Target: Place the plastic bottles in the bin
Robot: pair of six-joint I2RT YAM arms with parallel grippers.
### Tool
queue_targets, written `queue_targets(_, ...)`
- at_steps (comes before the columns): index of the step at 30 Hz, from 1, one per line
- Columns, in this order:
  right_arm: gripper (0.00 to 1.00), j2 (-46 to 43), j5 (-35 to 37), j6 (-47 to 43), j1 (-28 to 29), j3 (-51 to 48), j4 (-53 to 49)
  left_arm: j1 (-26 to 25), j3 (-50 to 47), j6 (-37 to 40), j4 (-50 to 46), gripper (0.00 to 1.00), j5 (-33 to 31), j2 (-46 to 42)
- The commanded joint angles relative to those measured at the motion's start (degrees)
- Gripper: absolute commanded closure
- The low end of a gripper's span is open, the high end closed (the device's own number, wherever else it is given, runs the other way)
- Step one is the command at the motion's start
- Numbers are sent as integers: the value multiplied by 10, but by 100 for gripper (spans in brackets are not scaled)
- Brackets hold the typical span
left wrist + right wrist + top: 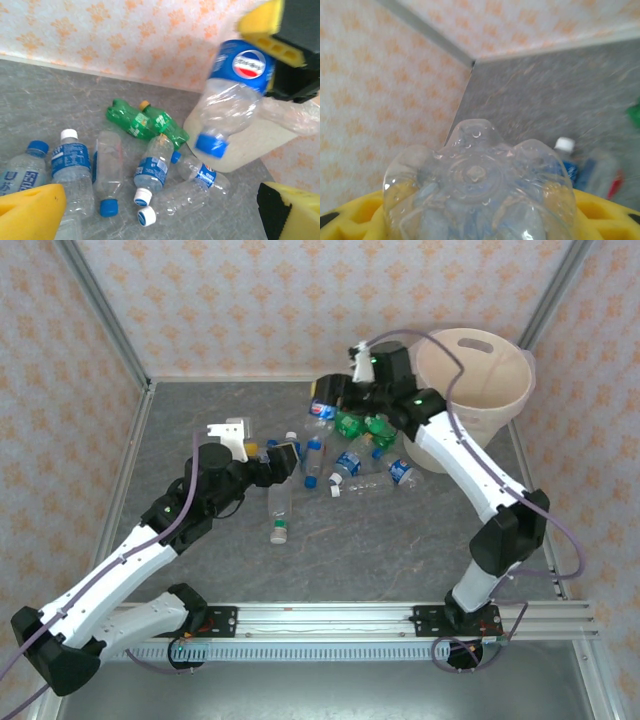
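Observation:
The blue-labelled cola bottle still hangs outside the bin's rim. My right gripper swings it past the green bottles, over the bin's opening [478, 372], and releases it next.
A pile of plastic bottles [350, 462] lies mid-table, clear ones with blue labels [152, 167] and two green ones [145, 122]. My left gripper [280, 462] hangs open just left of the pile, its yellow fingers [30, 210] spread wide with nothing between them [160, 215]. One clear bottle [280, 505] lies right below it. My right gripper [335, 400] is shut on a blue-labelled cola bottle [240, 95], held in the air, cap down, left of the bin [470, 390]. That bottle's clear base [480, 185] sits between the yellow pads [605, 215].
The cream bin [250, 145] stands at the back right, against the patterned wall. Walls close the table on the left, back and right. Bare grey tabletop [380, 550] lies in front of the pile, toward the arm bases.

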Motion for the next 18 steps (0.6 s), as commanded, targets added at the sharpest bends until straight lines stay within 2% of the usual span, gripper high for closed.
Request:
queue_targets(1, 56, -51, 46, 12, -43, 14, -2, -5, 16, -12, -10, 1, -45, -13)
queue_targets(7, 55, -76, 121, 6, -125, 69, -23, -5, 12, -22, -15, 1, -53, -18)
queue_targets(12, 55, -70, 210, -13, -164, 123, -57, -5, 14, -29, -17, 1, -47, -15)
queue_targets(15, 55, -73, 256, -19, -183, 128, -57, -5, 17, -31, -21, 1, -45, -15)
queue_targets(18, 56, -81, 332, -38, -193, 124, -54, -5, 20, -31, -25, 1, -45, -17)
